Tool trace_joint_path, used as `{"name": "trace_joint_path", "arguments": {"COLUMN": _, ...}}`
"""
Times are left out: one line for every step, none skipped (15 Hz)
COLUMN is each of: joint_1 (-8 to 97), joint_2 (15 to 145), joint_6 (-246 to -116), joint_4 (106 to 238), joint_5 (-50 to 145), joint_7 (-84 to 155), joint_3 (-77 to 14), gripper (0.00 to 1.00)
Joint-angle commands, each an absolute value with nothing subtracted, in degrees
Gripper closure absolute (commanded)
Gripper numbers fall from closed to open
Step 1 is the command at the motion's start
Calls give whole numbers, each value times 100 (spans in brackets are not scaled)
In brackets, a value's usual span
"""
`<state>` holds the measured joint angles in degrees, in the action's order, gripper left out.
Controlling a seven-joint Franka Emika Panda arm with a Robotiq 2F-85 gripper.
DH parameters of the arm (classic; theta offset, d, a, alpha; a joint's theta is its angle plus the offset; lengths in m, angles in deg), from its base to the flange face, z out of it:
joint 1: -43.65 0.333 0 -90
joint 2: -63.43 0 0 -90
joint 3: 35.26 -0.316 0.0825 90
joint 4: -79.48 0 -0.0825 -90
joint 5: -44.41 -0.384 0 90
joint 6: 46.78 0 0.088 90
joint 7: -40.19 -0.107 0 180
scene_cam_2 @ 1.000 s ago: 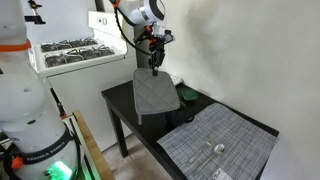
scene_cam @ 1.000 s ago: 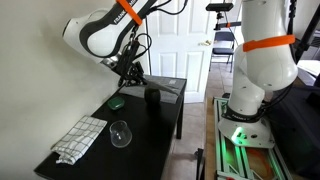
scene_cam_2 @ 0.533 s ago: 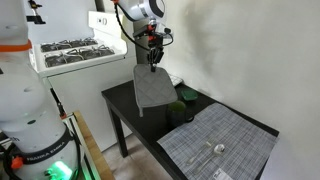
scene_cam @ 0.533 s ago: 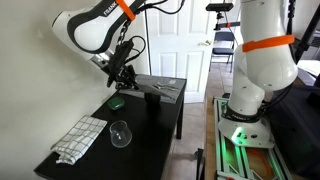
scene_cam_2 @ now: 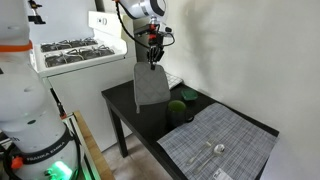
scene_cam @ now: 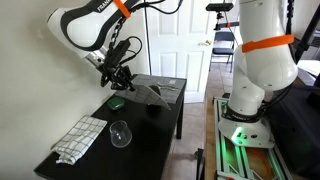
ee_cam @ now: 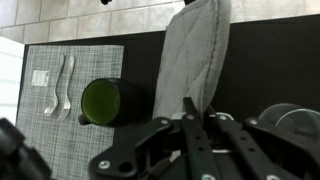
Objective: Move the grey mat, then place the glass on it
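Note:
I will next lower the grey mat (scene_cam: 146, 91) onto the bare tabletop between the dark cup and the glass and let go of the mat's top edge, because that clear spot is below my gripper.
My gripper (scene_cam: 120, 76) is shut on the top edge of the grey mat (scene_cam: 146, 91) and holds it above the black table. The mat sticks out stiffly from the jaws, slanting down to the right of the gripper in exterior view (scene_cam_2: 152, 86) 1 (scene_cam_2: 152, 58). In the wrist view the mat (ee_cam: 196, 52) sticks out from between the closed gripper (ee_cam: 190, 106). The clear glass (scene_cam: 120, 133) stands upright on the table near the front, apart from the gripper. Its rim shows at the right edge of the wrist view (ee_cam: 292, 120).
A white-and-grey checked cloth (scene_cam: 80, 139) lies beside the glass. A pale grey sheet (scene_cam_2: 218, 146) holds cutlery (ee_cam: 56, 84). A small green object (scene_cam: 116, 102) (scene_cam_2: 192, 93) (ee_cam: 100, 100) and a dark cup (scene_cam: 153, 104) stand below the mat. A stove (scene_cam_2: 70, 52) stands beyond the table.
The gripper has moved toward the wall with the mat. The mat still hangs from the gripper.

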<state>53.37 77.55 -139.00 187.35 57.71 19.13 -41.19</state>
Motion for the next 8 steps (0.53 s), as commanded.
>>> {"name": "trace_joint_path", "arguments": {"joint_1": 5410, "joint_2": 8057, "joint_6": -14017, "joint_4": 18634, "joint_5": 5866, "joint_7": 2087, "joint_3": -4126, "gripper": 98}}
{"name": "trace_joint_path", "arguments": {"joint_1": 5421, "joint_2": 8114, "joint_6": -14031, "joint_4": 18642, "joint_5": 5918, "joint_7": 2102, "joint_3": -4116, "gripper": 98}}
{"name": "trace_joint_path", "arguments": {"joint_1": 5435, "joint_2": 8173, "joint_6": -14092, "joint_4": 18666, "joint_5": 5987, "joint_7": 2132, "joint_3": -4108, "gripper": 98}}
{"name": "trace_joint_path", "arguments": {"joint_1": 5460, "joint_2": 8227, "joint_6": -14205, "joint_4": 18703, "joint_5": 6094, "joint_7": 2143, "joint_3": -4104, "gripper": 98}}
{"name": "trace_joint_path", "arguments": {"joint_1": 5484, "joint_2": 8274, "joint_6": -14283, "joint_4": 18719, "joint_5": 6187, "joint_7": 2172, "joint_3": -4106, "gripper": 98}}
{"name": "trace_joint_path", "arguments": {"joint_1": 5522, "joint_2": 8301, "joint_6": -14431, "joint_4": 18758, "joint_5": 6320, "joint_7": 2168, "joint_3": -4107, "gripper": 98}}
{"name": "trace_joint_path", "arguments": {"joint_1": 5545, "joint_2": 8337, "joint_6": -14569, "joint_4": 18783, "joint_5": 6418, "joint_7": 2181, "joint_3": -4104, "gripper": 98}}
{"name": "trace_joint_path", "arguments": {"joint_1": 5567, "joint_2": 8363, "joint_6": -14725, "joint_4": 18809, "joint_5": 6519, "joint_7": 2163, "joint_3": -4096, "gripper": 98}}
